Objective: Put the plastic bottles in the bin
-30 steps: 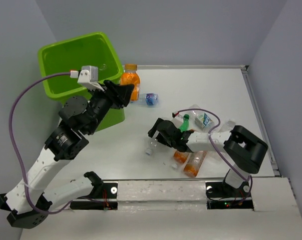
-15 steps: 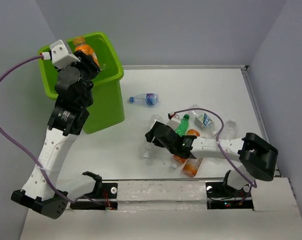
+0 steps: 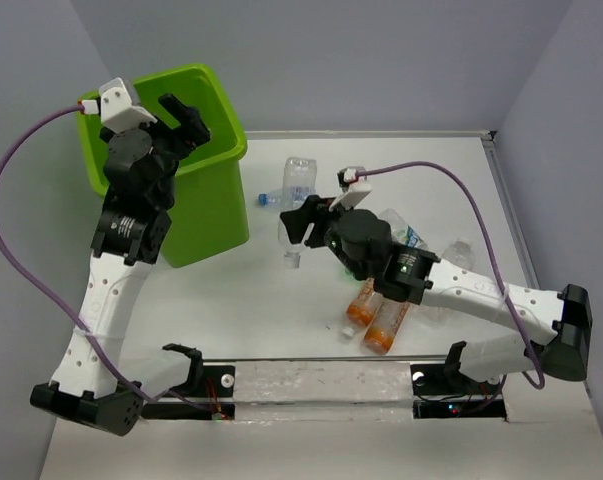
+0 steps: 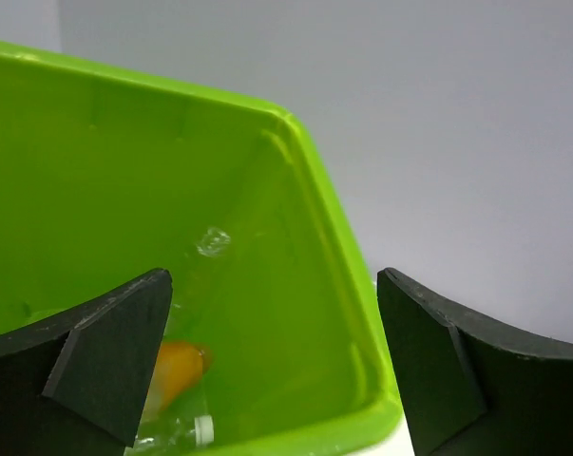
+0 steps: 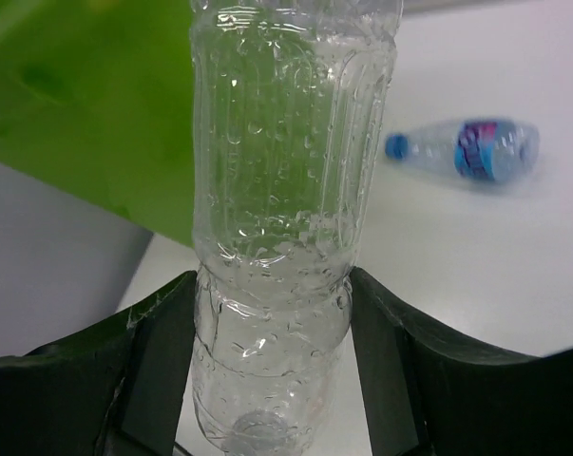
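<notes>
The bin's opening is to the left of my right gripper in the top view, so next my right gripper will move up across the bin's tall side and let go of the bottle.
The lime-green bin (image 3: 221,215) stands at the far left. My left gripper (image 3: 184,120) hangs open over the bin (image 4: 296,180), holding nothing. Inside lie an orange drink bottle (image 4: 177,370) and a clear one with a white cap (image 4: 202,429). My right gripper (image 3: 303,222) is shut on a clear plastic bottle (image 3: 299,180) lifted off the table, just right of the bin. In the right wrist view that clear bottle (image 5: 286,190) stands squeezed between both fingers of the gripper (image 5: 272,361). A blue-labelled bottle (image 5: 471,150) lies on the table beyond.
Two orange drink bottles (image 3: 361,300) (image 3: 389,325) lie on the white table under the right arm. Clear bottles (image 3: 459,252) lie to its right. A raised edge (image 3: 511,220) borders the table's right side, and grey walls close in around it.
The left gripper has opened over the bin and its orange bottle is down inside. The right gripper closed on a clear bottle, lifted it and carried it towards the bin.
</notes>
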